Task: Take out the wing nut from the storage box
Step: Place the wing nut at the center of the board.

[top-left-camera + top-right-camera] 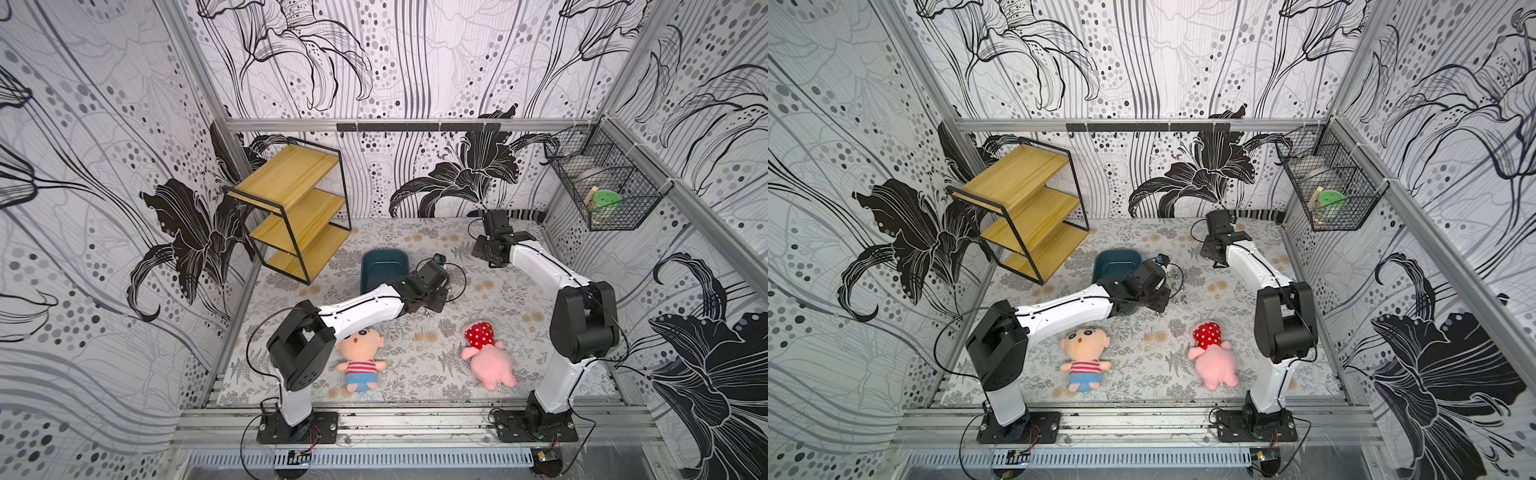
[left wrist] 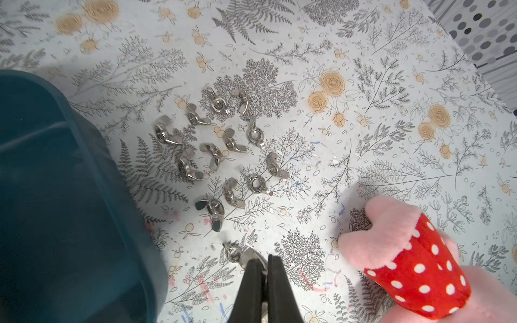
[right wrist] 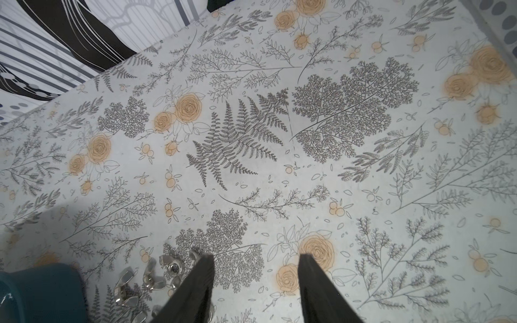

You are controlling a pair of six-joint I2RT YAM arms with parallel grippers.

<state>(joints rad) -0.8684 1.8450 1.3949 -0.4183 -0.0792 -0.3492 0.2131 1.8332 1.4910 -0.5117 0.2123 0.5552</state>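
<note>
My left gripper moves down onto the bare mat [image 1: 1166, 314] [image 2: 257, 241] beside the nearest loose wing nut next and releases the wing there, because that spot lies clear.
The dark teal storage box [image 1: 382, 266] [image 1: 1115, 262] sits mid-table, and its wall fills one side of the left wrist view [image 2: 56, 195]. Several silver wing nuts [image 2: 254, 184] [image 1: 1177, 299] lie loose on the floral mat just right of the box. My left gripper [image 2: 263, 261] [image 1: 438, 305] hangs low over the mat beside them, shut on the wing of one wing nut [image 2: 236, 254]. My right gripper [image 3: 256, 256] [image 1: 494, 259] stands open over bare mat further back right. It holds nothing, with a few nuts [image 3: 151, 279] beside one finger.
A boy plush doll [image 1: 359, 357] and a pink plush doll with a red dotted cap [image 1: 488, 357] [image 2: 405, 251] lie near the front. A wooden shelf [image 1: 291, 208] stands at the back left. A black wire basket [image 1: 602, 183] hangs on the right wall.
</note>
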